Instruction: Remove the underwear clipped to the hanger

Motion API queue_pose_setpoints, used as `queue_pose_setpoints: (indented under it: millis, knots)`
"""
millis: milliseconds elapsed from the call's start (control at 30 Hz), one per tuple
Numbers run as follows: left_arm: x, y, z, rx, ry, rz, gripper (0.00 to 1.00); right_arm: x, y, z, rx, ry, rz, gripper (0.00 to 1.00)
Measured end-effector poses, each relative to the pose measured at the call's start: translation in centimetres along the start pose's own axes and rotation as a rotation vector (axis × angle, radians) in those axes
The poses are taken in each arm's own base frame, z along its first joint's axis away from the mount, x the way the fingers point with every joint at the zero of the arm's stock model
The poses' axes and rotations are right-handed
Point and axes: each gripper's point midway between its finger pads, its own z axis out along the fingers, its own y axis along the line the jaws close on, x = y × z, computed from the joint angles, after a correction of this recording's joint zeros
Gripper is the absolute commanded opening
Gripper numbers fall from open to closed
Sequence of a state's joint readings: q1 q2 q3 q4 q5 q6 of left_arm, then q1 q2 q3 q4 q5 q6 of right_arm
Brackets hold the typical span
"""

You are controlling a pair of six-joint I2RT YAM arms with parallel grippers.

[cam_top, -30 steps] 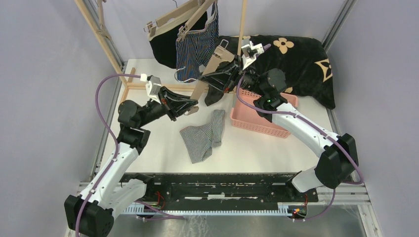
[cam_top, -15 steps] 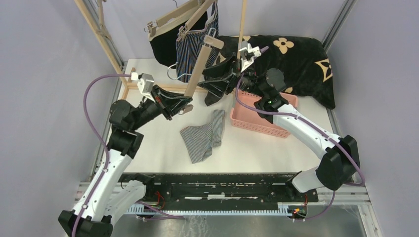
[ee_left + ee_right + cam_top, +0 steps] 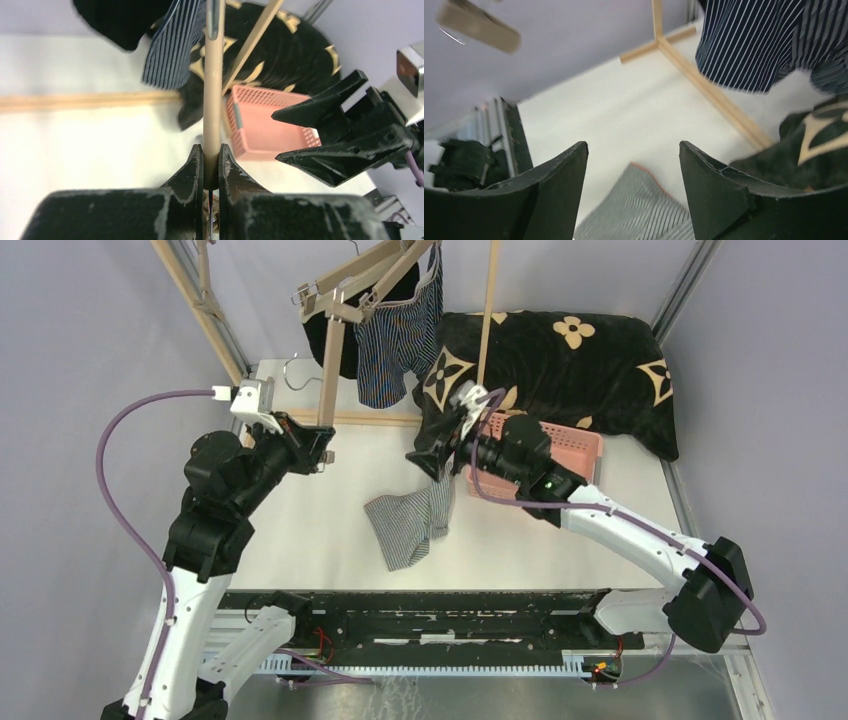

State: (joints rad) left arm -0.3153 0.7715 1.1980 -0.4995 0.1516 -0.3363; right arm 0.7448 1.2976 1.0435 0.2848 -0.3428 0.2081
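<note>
The right gripper moves down next and tilts its open fingers onto the middle folds of the grey-white striped underwear (image 3: 419,517) (image 3: 649,216).
My left gripper (image 3: 322,447) (image 3: 211,152) is shut on the lower end of a bare beige wooden hanger (image 3: 328,370) (image 3: 213,90), which stands nearly upright. The grey-white striped underwear (image 3: 408,520) (image 3: 639,215) lies crumpled on the white table. The navy striped underwear (image 3: 395,340) (image 3: 172,45) (image 3: 764,40) and the black underwear (image 3: 335,340) (image 3: 120,20) hang clipped to hangers (image 3: 370,270) at the back. My right gripper (image 3: 438,443) (image 3: 634,150) is open and empty, just above the grey-white pair.
A pink basket (image 3: 580,445) (image 3: 265,125) sits right of centre, partly under my right arm. The black flower-patterned blanket (image 3: 580,360) (image 3: 819,145) fills the back right. A wooden rack's base bar (image 3: 380,420) (image 3: 704,80) and posts cross the back of the table.
My right gripper opened, let go of the bare hanger and dropped toward the table. My left gripper swung the hanger left and upright, away from the right arm.
</note>
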Motion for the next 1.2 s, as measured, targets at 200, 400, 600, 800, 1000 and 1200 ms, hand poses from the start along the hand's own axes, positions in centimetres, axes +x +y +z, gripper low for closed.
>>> queue_pose_setpoints:
  millis: [200, 400, 600, 800, 1000, 1200]
  knots:
    - [1.7, 2.5, -3.7, -0.168, 0.08, -0.005, 0.03, 7.8, -0.6, -0.2, 0.166, 0.231, -0.11, 0.73]
    - [-0.6, 2.5, -8.1, -0.224, -0.004, 0.012, 0.03, 13.8, -4.2, -0.8, 0.312, 0.421, -0.171, 0.76]
    - [-1.1, 3.9, -9.5, -0.317, -0.03, 0.017, 0.03, 19.2, -5.4, -1.0, 0.32, 0.606, -0.197, 0.77]
    - [-2.1, 6.0, -9.3, -0.469, 0.039, 0.049, 0.03, 23.8, -4.6, -0.8, 0.235, 0.739, -0.159, 0.8]
    - [-3.7, 7.3, -7.2, -0.556, 0.124, 0.124, 0.03, 25.9, -3.1, -0.1, 0.124, 0.807, -0.118, 0.78]
    - [-2.9, 8.0, -4.2, -0.566, 0.243, 0.176, 0.03, 29.0, -1.8, 0.4, 0.017, 0.892, -0.072, 0.66]
